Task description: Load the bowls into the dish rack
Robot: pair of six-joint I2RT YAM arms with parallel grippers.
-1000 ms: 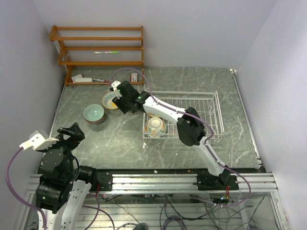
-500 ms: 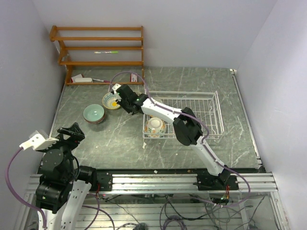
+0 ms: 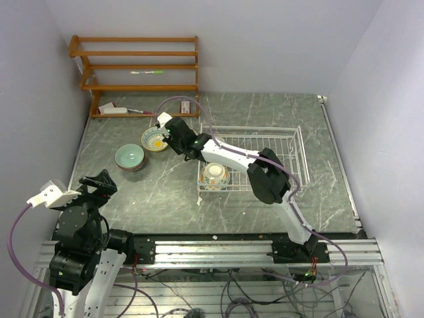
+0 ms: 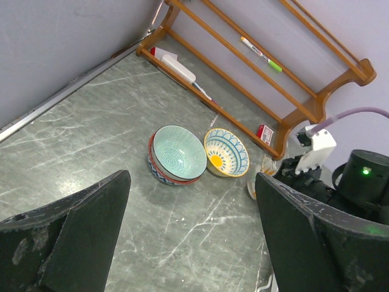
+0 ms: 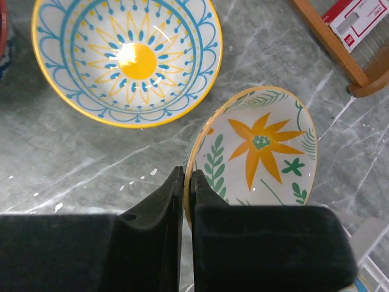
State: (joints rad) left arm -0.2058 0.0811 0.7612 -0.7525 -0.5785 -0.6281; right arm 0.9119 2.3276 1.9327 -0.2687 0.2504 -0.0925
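Observation:
My right gripper should next lift the white bowl across to the right in the top view to the rack's middle [image 3: 248, 144], then turn it upside down, lower it and let it go. The rack's near corner is taken.
My right gripper [image 5: 187, 182] is shut on the near rim of a white bowl with an orange flower and green leaves [image 5: 261, 152], which is tilted just above the table. This gripper [image 3: 175, 134] hides that bowl in the top view. A yellow-and-blue patterned bowl [image 5: 127, 58] [image 3: 152, 139] sits just left of it. A pale teal bowl [image 3: 129, 157] [image 4: 179, 152] is stacked in a reddish one further left. One floral bowl [image 3: 214, 175] sits in the near left corner of the white wire dish rack [image 3: 291, 132]. My left gripper [image 4: 191, 243] is open and empty, near its base.
A brown wooden shelf unit [image 3: 136, 66] stands at the back left with a pen on it and a small red box [image 5: 355, 18] at its foot. The right arm [image 3: 265, 175] stretches across the rack's left end. Walls close in on left, back and right.
My right gripper has shifted slightly to the right, uncovering more of the yellow-and-blue bowl. The left arm has not moved.

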